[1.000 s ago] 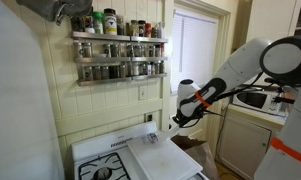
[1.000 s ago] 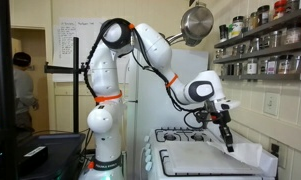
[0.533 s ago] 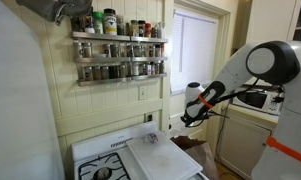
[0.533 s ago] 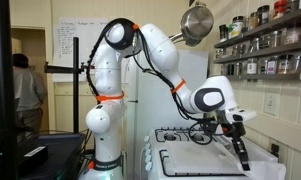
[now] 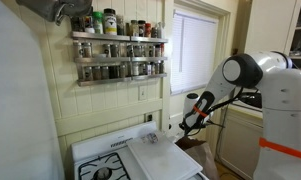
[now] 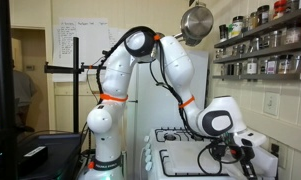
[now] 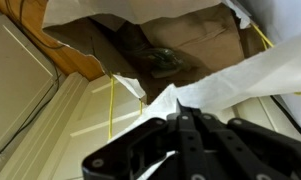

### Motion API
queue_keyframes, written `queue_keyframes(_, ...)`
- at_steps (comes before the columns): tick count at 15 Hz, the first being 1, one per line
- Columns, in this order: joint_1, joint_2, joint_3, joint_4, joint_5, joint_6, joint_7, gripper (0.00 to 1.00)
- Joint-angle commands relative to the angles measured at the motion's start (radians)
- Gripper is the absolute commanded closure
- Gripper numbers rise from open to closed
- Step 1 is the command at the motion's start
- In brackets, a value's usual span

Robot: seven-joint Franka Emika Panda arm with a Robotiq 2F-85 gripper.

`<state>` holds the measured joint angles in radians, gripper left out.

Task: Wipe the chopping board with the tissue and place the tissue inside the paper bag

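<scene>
My gripper lowers the tissue point(image 7: 235, 82) toward the middle of the paper bag's opening point(image 7: 168, 48) next, before opening, because its fingers are still above the paper bag's rim.
In the wrist view my gripper point(image 7: 180, 116) is shut on the tissue point(image 7: 235, 82), a white creased sheet that spreads from the fingertips to the right. Beyond it lies the open mouth of the brown paper bag point(image 7: 165, 45), and the gripper is above that opening. In an exterior view the gripper point(image 5: 187, 125) hangs over the paper bag point(image 5: 196, 147), just past the edge of the stove. The chopping board point(image 5: 155, 155) lies flat on the stove top. In an exterior view the gripper point(image 6: 252, 167) is low at the far end of the stove.
A spice rack point(image 5: 115, 55) hangs on the wall above the stove with black burners point(image 5: 100, 172). A window point(image 5: 195, 50) and a microwave point(image 5: 255, 98) are behind the arm. A metal pan point(image 6: 197, 22) hangs overhead. The wooden floor point(image 7: 60, 45) borders the bag.
The gripper has moved off the board, past the stove's edge, and down towards the paper bag, with the tissue still held. The arm has swung over with it.
</scene>
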<state>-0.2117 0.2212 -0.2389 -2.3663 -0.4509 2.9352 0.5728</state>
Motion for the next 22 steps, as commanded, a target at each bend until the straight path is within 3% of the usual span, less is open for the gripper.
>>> queue_keyframes(1,0.008,0.138,-0.022,0.071,-0.019,0.102,0.037,1.00)
queue_keyframes(4,-0.013,0.228,0.019,0.114,0.025,0.141,0.005,1.00)
queue_keyframes(5,0.044,0.258,-0.016,0.118,0.155,0.152,-0.104,1.00)
queue_keyframes(10,0.074,0.376,-0.030,0.197,0.311,0.103,-0.269,1.00)
queue_keyframes(22,0.130,0.478,-0.124,0.280,0.390,0.088,-0.350,1.00)
